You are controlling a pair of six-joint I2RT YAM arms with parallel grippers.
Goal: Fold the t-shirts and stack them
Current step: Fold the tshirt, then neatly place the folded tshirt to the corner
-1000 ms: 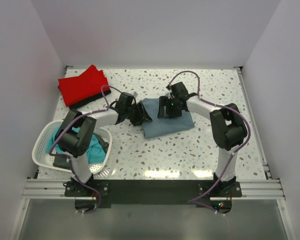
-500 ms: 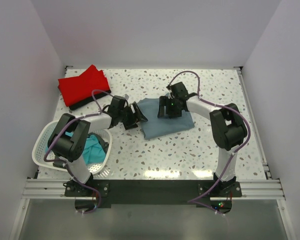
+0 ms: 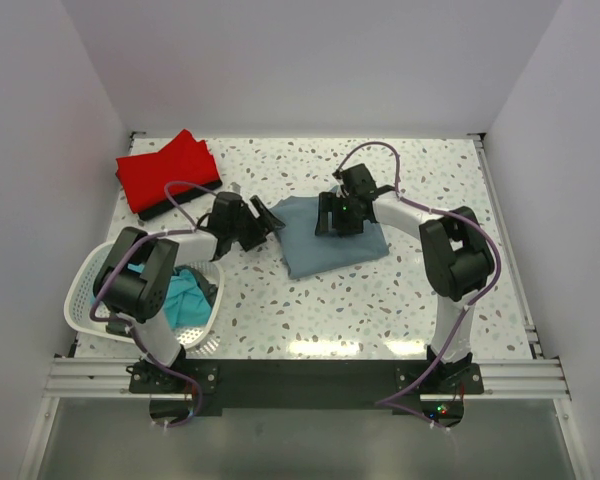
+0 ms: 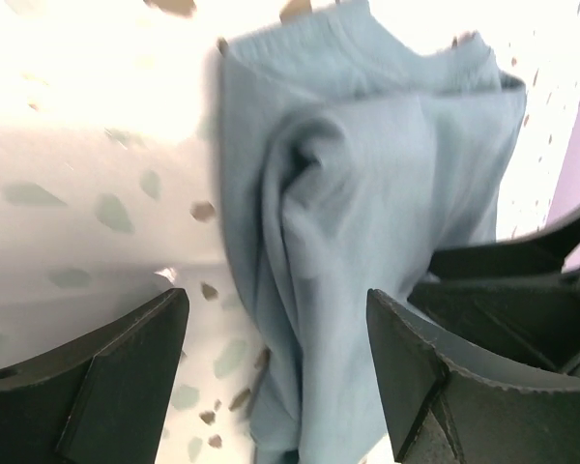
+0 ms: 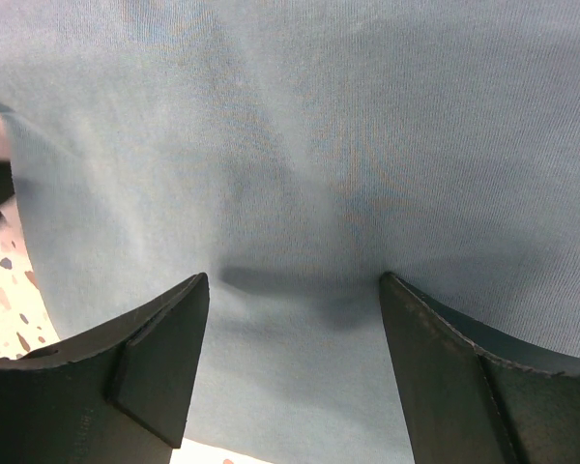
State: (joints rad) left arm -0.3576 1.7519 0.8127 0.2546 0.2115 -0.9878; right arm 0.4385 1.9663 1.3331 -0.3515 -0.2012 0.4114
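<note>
I need to slide my left gripper outward and across onto the grey-blue t-shirt's bunched corner next, because that corner is just outward and to the gripper's right in the top view.
A folded grey-blue t-shirt (image 3: 330, 238) lies mid-table; it fills the right wrist view (image 5: 319, 126) and shows bunched in the left wrist view (image 4: 367, 193). My right gripper (image 3: 332, 215) is open and pressed down on its top. My left gripper (image 3: 264, 222) is open and empty, just left of the shirt's left edge. A folded red t-shirt (image 3: 165, 170) lies on a dark one at the far left. A teal shirt (image 3: 185, 295) lies in the basket.
A white laundry basket (image 3: 85, 290) stands at the near left, beside the left arm. White walls close in the speckled table (image 3: 420, 290) on three sides.
My left gripper has drawn back to the left, off the blue shirt's left edge. The right gripper has stayed on the shirt.
</note>
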